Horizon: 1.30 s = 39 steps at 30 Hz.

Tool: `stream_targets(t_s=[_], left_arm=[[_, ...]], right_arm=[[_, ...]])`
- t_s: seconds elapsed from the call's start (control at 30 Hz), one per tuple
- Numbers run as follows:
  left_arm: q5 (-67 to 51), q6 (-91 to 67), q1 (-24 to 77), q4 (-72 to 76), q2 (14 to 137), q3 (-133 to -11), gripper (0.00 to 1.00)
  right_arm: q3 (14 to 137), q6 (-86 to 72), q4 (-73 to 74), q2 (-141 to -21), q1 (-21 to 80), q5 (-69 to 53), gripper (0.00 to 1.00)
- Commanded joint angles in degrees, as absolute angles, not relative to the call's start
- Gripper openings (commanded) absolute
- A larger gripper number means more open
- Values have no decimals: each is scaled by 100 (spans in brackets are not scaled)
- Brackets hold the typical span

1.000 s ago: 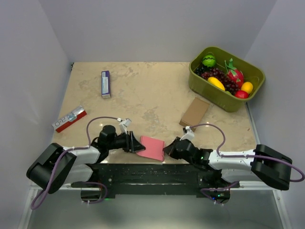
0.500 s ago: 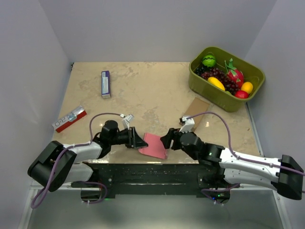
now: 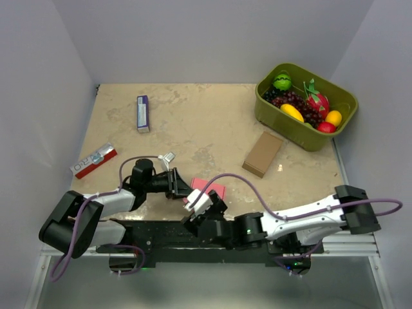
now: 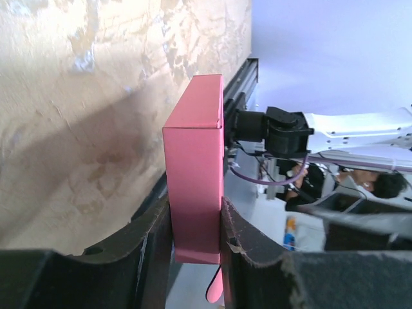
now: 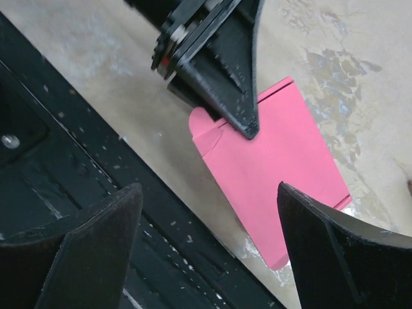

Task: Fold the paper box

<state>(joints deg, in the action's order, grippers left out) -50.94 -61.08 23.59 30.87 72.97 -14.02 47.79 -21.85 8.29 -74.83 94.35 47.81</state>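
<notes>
The robot's right gripper should next go down toward the right in its wrist view, with its fingers on either side of the box's loose end [image 3: 221, 192] [image 5: 268, 237] below, across from the left gripper.
The paper box [image 3: 209, 188] is a flat pink-red packet just off the table's front edge. My left gripper [image 3: 182, 188] is shut on its left end. In the left wrist view the box [image 4: 193, 161] stands on edge between the two dark fingers [image 4: 151, 257], and a small rounded tab pokes out below. My right gripper [image 3: 209, 207] is raised over the black front rail just in front of the box. Its jaws are wide open and hold nothing. In the right wrist view the box [image 5: 283, 161] lies beyond the right gripper [image 5: 207, 190], with the left gripper's fingers [image 5: 225, 71] clamped on its far end.
A green bin [image 3: 291, 129] of toy fruit stands at the back right. A brown cardboard box [image 3: 262, 153] lies in front of it. A purple-and-white packet [image 3: 142, 113] and a red-and-white packet [image 3: 94, 160] lie at the left. The black rail [image 3: 161, 233] runs along the front edge.
My right gripper let go of the box's right end, opened wide and swung left and back to the front rail. The left gripper kept its hold; the box shifted slightly.
</notes>
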Motion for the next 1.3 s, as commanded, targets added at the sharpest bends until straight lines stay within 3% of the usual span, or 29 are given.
stream_targets(t_s=[0.0,0.17,0.37,0.7,0.8,0.83,0.87,0.97,1.07,1.27], left_arm=[[-5712,-6854,2206,3445,7295,-1196,31],[-5915,-6917,2153,3129,7128,-1073,30],[-6020,-7523,2153,3831,7102,-677,29],[-6135,-7796,2153,4157,6943,-554,31],[-6152,-7587,2153,3940,6829,-589,44],[-6152,-7428,2153,3755,6759,-702,59],[-6135,-7192,2119,3483,6715,-816,64],[-5916,-5682,1891,1719,6487,-1457,79],[-5494,-4405,1479,345,6285,-1898,85],[-5317,-4122,504,483,5907,-1627,87]], right_arm=[[5237,-1670,1186,-8225,9711,5800,88],[5502,-1530,1415,-8980,9809,6275,88],[5686,-1687,1871,-9728,9817,6715,86],[5932,-2417,2935,-10318,9817,7145,54],[5933,-2434,2988,-10310,9817,7111,44],[5933,-2382,2988,-10223,9817,7093,42],[5915,-2347,2962,-10152,9817,7067,40],[5740,-1917,2673,-9758,9721,6611,36],[5529,-1592,2418,-9188,9475,5943,34],[5309,-845,2022,-8035,8615,4248,32]])
